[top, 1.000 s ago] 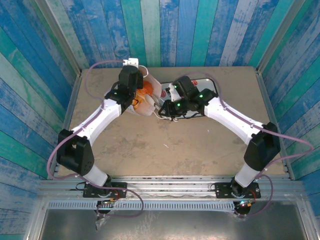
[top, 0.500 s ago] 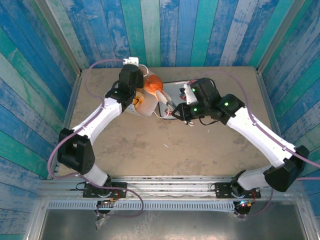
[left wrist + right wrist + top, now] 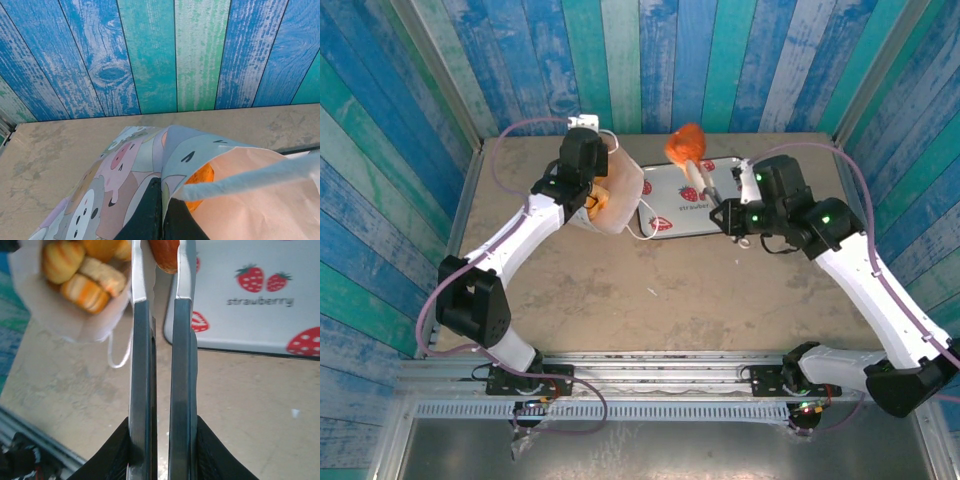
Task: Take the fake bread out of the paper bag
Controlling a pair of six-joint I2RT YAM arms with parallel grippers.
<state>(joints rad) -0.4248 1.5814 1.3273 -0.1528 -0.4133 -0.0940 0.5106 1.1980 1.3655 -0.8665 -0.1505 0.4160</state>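
Note:
The robot's right gripper needs to move away from the paper bag next, go down to the tray's end farthest from it and release the bread, since that end of the tray is empty.
The paper bag lies tilted with its mouth open towards the right. Its outside shows a cartoon animal print. My left gripper is shut on the bag's rim, which is pinched between the black fingers. Fake bread shows inside the bag, and several orange rolls lie in its mouth. My right gripper is shut on one orange-red bread, lifted over the strawberry tray. That piece sits between the long metal fingertips.
A white strawberry-print tray lies right of the bag, at the table's back middle. A white cord handle trails from the bag onto the tan table. Painted plank walls close in the back and both sides.
My right gripper has pulled the orange bread out of the bag's mouth, raised it and carried it right, over the tray. The left gripper has kept its hold on the bag.

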